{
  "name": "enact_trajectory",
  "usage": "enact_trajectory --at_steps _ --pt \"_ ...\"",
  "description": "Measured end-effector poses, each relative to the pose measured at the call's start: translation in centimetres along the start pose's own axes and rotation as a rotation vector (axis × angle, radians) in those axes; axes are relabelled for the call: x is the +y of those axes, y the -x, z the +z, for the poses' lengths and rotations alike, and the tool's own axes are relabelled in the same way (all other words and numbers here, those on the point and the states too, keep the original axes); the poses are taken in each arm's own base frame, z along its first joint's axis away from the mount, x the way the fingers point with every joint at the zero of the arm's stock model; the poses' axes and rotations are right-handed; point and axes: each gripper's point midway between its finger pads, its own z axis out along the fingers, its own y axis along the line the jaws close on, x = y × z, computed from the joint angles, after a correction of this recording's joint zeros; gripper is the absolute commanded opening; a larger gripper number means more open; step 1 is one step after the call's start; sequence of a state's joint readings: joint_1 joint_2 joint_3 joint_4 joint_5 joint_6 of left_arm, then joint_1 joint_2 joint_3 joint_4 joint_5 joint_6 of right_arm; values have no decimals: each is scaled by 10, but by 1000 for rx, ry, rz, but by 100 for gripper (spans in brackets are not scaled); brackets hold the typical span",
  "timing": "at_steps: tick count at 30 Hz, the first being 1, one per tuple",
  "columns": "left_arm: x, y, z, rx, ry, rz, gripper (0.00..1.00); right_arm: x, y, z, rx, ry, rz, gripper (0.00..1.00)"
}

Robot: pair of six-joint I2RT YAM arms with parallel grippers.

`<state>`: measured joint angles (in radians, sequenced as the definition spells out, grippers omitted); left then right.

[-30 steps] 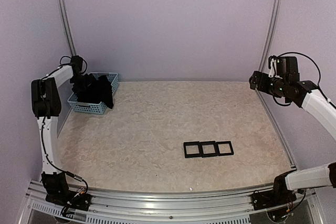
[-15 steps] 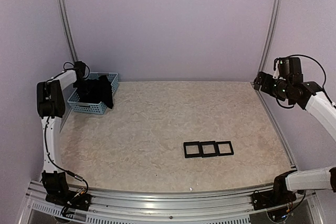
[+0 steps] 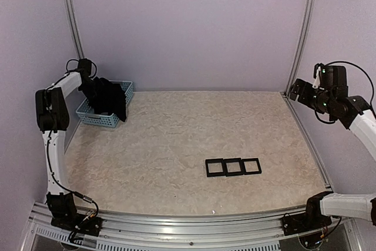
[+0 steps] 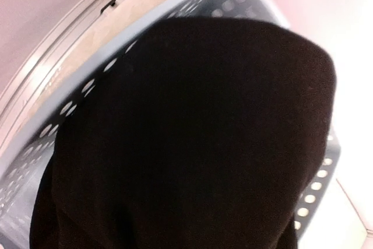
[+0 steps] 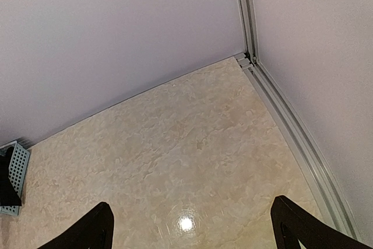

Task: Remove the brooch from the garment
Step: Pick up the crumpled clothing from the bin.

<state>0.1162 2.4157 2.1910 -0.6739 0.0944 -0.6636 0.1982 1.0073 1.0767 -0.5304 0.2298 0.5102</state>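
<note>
I will next lift the garment, carry it over to the bare tabletop to the right of my left gripper in the top view, lower it and release it. The garment has enough room there.
The black garment [image 3: 110,99] lies heaped in the light-blue basket [image 3: 97,121] at the far left, one fold hanging over the front rim. My left gripper [image 3: 90,84] is buried in the top of that fabric, which rises with it. In the left wrist view the garment [image 4: 192,144] fills the picture and hides the fingers; the basket [image 4: 76,86] wall shows behind. The brooch is hidden. My right gripper [image 3: 299,89] hangs high at the far right, open with nothing in it [image 5: 192,231], its two fingertips wide apart over bare table.
Three small black square frames [image 3: 233,166] lie in a row right of the table's middle. Metal rails [image 3: 302,121] run along the table's right side and back corners. The purple back wall stands close behind the basket.
The left gripper dipped into the basket, closed in the fabric and has lifted a little, the cloth coming up with it. The right arm has drawn back to the right.
</note>
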Motion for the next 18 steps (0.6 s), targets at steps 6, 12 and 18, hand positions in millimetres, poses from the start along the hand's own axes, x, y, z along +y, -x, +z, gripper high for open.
enact_trajectory --at_steps 6,12,18 --pt "-55 46 -84 -156 -157 64 0 -2 0 -10 -17 10 -2 96" --pt "-123 70 -206 -329 -360 162 0 -1 -2 -16 -24 31 -37 96" --pt "-169 43 -309 -410 -521 276 0 4 -3 -21 -24 69 -79 96"
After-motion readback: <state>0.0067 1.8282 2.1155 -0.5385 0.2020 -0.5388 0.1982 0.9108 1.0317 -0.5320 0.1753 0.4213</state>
